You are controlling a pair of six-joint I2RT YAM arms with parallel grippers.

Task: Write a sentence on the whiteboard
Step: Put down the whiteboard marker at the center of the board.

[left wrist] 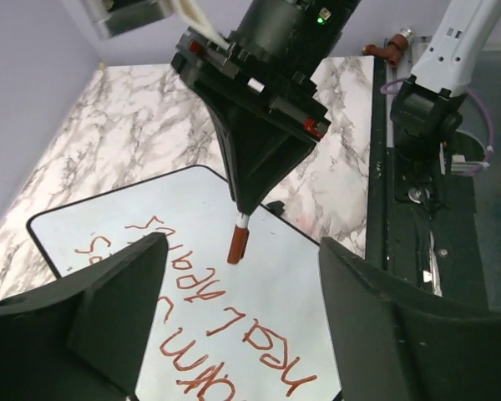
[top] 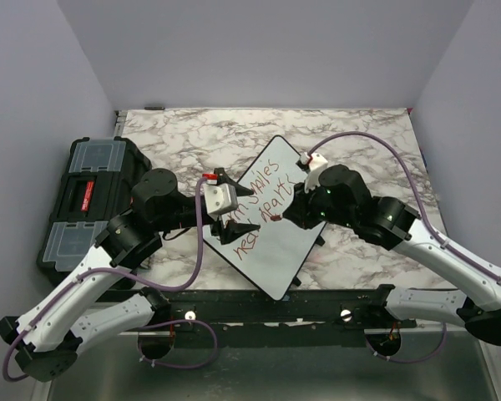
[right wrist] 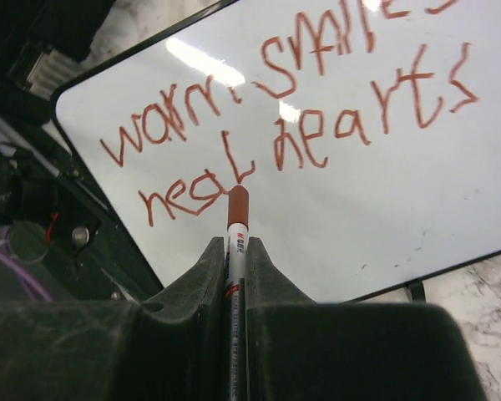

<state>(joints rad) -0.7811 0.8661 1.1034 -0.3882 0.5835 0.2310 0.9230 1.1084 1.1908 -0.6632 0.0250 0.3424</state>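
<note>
The sentence is whole. Next I will move my right gripper off the whiteboard's edge, to the right in the top view, then down toward empty marble.
The whiteboard lies turned like a diamond on the marble table. The sentence is on it in red, in two lines reading "warm smiles heal hearts". It also shows in the left wrist view and the right wrist view. My right gripper is shut on a white marker whose red end hovers just above the board by the word "heal". From the left wrist view the right gripper points down with the marker. My left gripper is open and empty over the board's left part.
A black toolbox with clear lid compartments stands at the table's left edge, behind the left arm. Marble tabletop lies behind the board. A black rail runs along the near edge, with purple cables over both arms.
</note>
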